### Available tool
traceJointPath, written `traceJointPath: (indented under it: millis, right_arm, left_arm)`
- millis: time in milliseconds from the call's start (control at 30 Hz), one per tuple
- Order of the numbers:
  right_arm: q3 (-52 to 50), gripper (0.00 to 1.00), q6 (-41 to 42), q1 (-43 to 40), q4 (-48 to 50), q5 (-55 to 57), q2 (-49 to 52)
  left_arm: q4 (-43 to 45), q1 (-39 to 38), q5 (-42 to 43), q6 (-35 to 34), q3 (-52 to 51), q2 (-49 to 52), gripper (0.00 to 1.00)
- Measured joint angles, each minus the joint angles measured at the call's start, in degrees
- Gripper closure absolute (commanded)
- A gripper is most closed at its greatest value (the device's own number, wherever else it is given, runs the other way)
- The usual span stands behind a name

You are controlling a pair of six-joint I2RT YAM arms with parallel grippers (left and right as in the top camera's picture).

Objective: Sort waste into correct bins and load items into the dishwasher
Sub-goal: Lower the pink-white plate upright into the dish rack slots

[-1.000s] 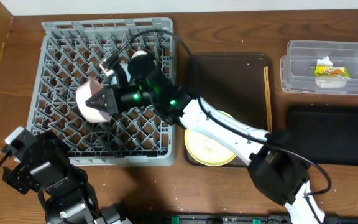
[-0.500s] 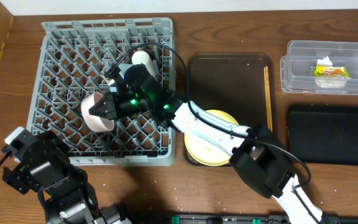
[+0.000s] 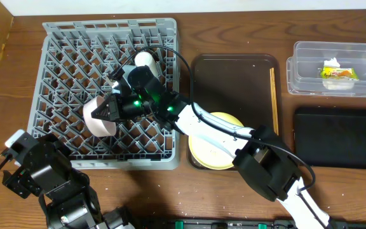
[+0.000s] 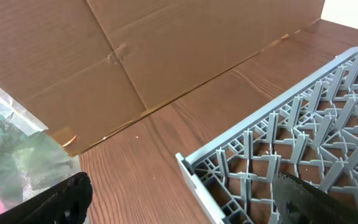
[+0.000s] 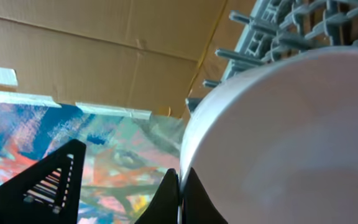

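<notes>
My right gripper will move toward the rack's side by the brown tray, then lower the pale pink bowl among the pegs, as empty rows show there.
The grey dish rack [image 3: 62, 57] fills the left of the overhead view. My right gripper [image 3: 114, 109] reaches over it and is shut on the rim of the pale pink bowl [image 3: 97, 117], which is tipped on its side among the pegs. In the right wrist view the bowl [image 5: 291, 137] fills the right side, and the fingers [image 5: 180, 190] pinch its rim. A small white cup [image 3: 145, 58] lies in the rack behind the arm. The yellow plate [image 3: 211, 152] and the chopsticks [image 3: 273, 89] are on the brown tray. My left gripper [image 4: 185, 205] is open and empty above the rack's corner [image 4: 194, 168]. The blue bowl is in the rack, partly hidden by my right gripper.
The dark brown tray [image 3: 234, 70] sits right of the rack. The clear tub [image 3: 310, 86] at the far right holds the wrapper [image 3: 338, 73]. The black tray [image 3: 342, 137] lies below the tub. My left arm [image 3: 40, 168] rests at the front left. Cardboard walls stand at the left [image 4: 135, 56].
My right gripper has carried the pink bowl a little forward and lower into the rack, then nearly stopped. The left arm has not moved.
</notes>
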Motion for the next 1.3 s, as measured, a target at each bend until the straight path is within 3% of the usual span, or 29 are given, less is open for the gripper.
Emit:
traceJointPath:
  millis: [467,1000,1200,1300]
  right_arm:
    - [0.9,0.98,-0.4,-1.0,-5.8,-1.6,-0.6]
    - [0.7,0.86,-7.5,-4.2,-21.4,3.1,-1.5]
    - [0.0,0.79,-13.3,-4.2,-29.0,8.4,-7.5]
    - [0.0,0.58,-15.9,-4.2,-33.0,11.0,-12.5]
  left_arm:
    - [0.0,0.0,0.0,0.0,0.0,0.0,0.06]
    - [0.0,0.0,0.0,0.0,0.0,0.0,0.06]
    - [0.0,0.0,0.0,0.0,0.0,0.0,0.06]
    - [0.0,0.0,0.0,0.0,0.0,0.0,0.06]
